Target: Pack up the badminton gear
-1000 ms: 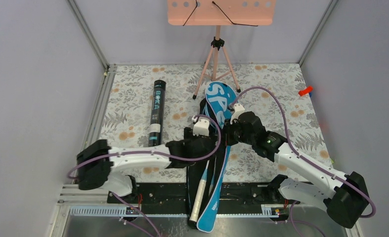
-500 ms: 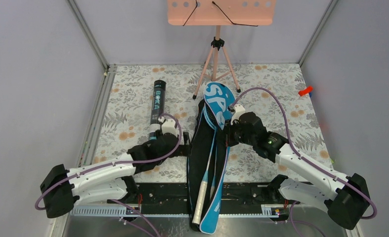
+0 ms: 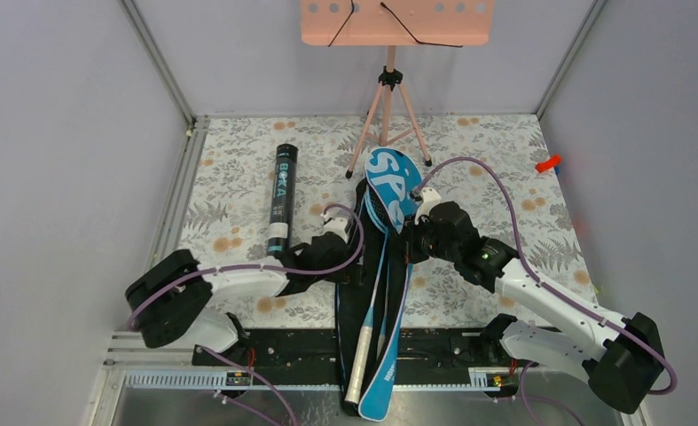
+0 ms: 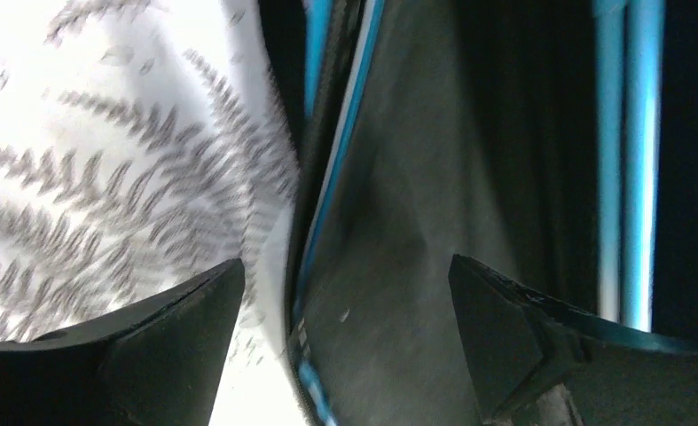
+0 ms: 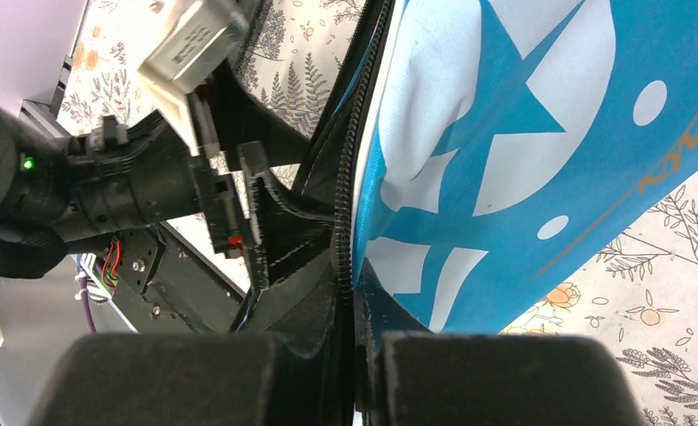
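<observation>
I will next pull the bag's zipper edge with my right gripper to its right in the top view, where the floral mat lies. I will bring the edge clear of the racket and let it go.
The blue bag (image 3: 386,182) lettered SPORT lies lengthwise in the middle, its black inside showing. Two rackets lie in it, white handles at the near end; their light-blue shafts (image 4: 624,160) show in the left wrist view. My left gripper (image 3: 340,241) is open at the bag's left edge, with the black bag wall (image 4: 389,266) between its fingers (image 4: 176,346) and untouched. My right gripper (image 3: 413,240) is shut on the bag's zipper edge (image 5: 345,222), holding the blue flap (image 5: 505,133) up. The black tube (image 3: 281,200) lies to the left. No shuttlecocks show.
A pink tripod stand (image 3: 388,106) stands just behind the bag's far end. A small red object (image 3: 548,163) lies at the far right of the floral mat (image 3: 239,160). The black mounting rail (image 3: 292,351) runs along the near edge under the bag's end.
My left gripper left the bag's middle, swung left toward the tube, then came back to the bag's left edge, open. The right gripper kept its hold.
</observation>
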`<state>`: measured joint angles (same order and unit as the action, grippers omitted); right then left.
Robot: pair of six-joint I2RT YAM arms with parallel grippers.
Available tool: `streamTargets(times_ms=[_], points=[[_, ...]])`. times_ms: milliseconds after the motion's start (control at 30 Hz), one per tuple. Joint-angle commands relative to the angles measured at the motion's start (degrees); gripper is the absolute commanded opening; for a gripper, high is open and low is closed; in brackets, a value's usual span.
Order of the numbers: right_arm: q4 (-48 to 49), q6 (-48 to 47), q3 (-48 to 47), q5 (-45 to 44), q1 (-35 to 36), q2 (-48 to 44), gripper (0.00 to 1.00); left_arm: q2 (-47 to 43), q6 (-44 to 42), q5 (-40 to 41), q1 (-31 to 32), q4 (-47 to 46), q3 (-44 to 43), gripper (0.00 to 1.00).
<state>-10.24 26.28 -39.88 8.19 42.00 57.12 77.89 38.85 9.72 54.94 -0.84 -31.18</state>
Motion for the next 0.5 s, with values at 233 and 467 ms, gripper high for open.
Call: streamTargets(times_ms=[233, 467], points=[[0.6, -0.17, -0.36, -4.63, -0.52, -5.39, 0.0, 8.2, -2.26, -3.0, -1.32, -2.41, -8.43, 0.0], [-11.41, -2.39, -3.04, -29.05, -1.73, -4.51, 0.0, -11.43, -2.71, 3.64, -1.08, 10.36, -7.41, 0.0]])
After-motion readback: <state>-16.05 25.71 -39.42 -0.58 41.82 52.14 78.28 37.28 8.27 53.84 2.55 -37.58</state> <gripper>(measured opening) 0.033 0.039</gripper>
